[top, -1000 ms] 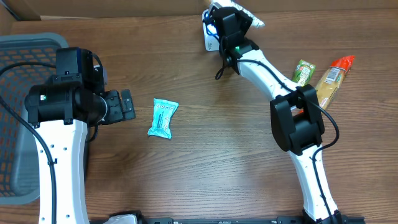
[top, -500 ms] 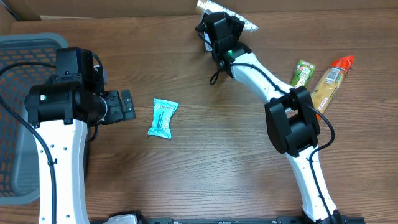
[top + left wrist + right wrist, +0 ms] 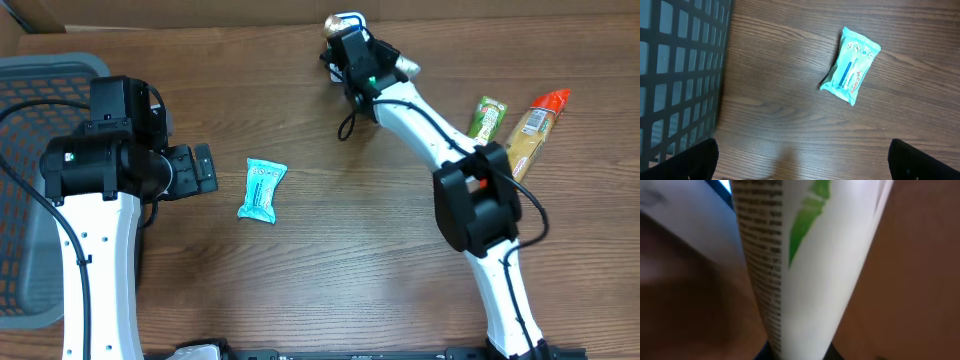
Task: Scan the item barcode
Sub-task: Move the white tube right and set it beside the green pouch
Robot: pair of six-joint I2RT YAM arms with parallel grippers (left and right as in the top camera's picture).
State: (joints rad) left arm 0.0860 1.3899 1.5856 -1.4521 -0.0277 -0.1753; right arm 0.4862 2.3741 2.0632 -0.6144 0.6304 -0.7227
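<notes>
Next I will swing my right gripper back and toward the right in the overhead view, then down to release the white tube beside the green packet.
My right gripper (image 3: 352, 45) is at the far middle of the table, shut on a white tube (image 3: 815, 270) with small black print and a green streak. That tube fills the right wrist view and its lower end sits between the jaws (image 3: 800, 352). From overhead only the tube's ends (image 3: 343, 20) show past the wrist. No barcode shows on it. My left gripper (image 3: 205, 170) stands open over bare wood (image 3: 802, 160), a little left of a teal packet (image 3: 262, 188) (image 3: 850, 65) lying flat on the table.
A grey mesh basket (image 3: 40, 80) (image 3: 675, 75) stands at the left edge beside the left arm. A green packet (image 3: 488, 117) and an orange-and-yellow packet (image 3: 533, 128) lie at the far right. A cardboard wall runs along the back.
The right wrist has shifted a little toward the near side and turned, swinging the white tube round; the white-and-blue thing seen beside it earlier still shows in part behind it. The left arm and teal packet have not moved.
</notes>
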